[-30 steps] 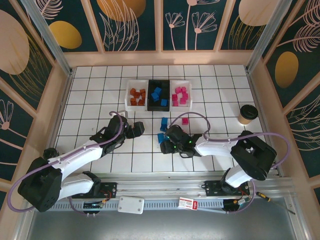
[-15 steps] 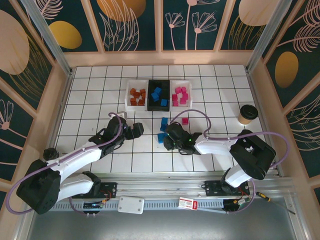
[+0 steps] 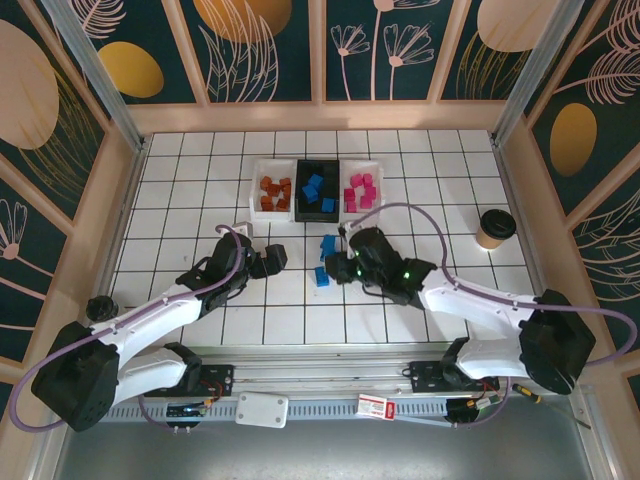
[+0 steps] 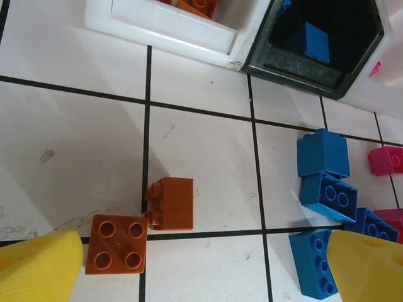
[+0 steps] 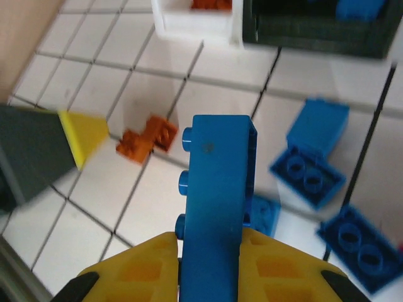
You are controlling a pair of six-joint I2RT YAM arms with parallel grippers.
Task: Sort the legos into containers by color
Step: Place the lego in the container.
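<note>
My right gripper carries the long blue lego outward over the black container (image 3: 318, 192) (image 5: 318, 28) next and releases it there, because that container already holds blue legos.
My right gripper (image 5: 211, 277) is shut on a long blue lego (image 5: 217, 189) that stands upright between its yellow fingers, lifted above the tiles. Several loose blue legos (image 5: 308, 176) lie below it. My left gripper (image 4: 208, 277) is open and low over the floor. Two orange-brown legos (image 4: 116, 244) lie by its left finger (image 4: 38, 267), and blue legos (image 4: 323, 153) sit near its right finger. In the top view the left gripper (image 3: 274, 259) and right gripper (image 3: 343, 263) face each other. Behind them is the row of containers: white with orange (image 3: 256, 190), black with blue (image 3: 318, 165), white with pink (image 3: 376, 190).
A paper coffee cup (image 3: 494, 228) stands on the right side of the tiled floor. Two pink legos (image 4: 385, 160) lie at the right edge of the left wrist view. Wooden walls ring the floor. My left finger (image 5: 82, 135) shows beside the orange legos (image 5: 148, 138).
My right arm has stretched forward and its gripper has risen toward the containers with the blue lego in it. The left gripper has barely moved.
</note>
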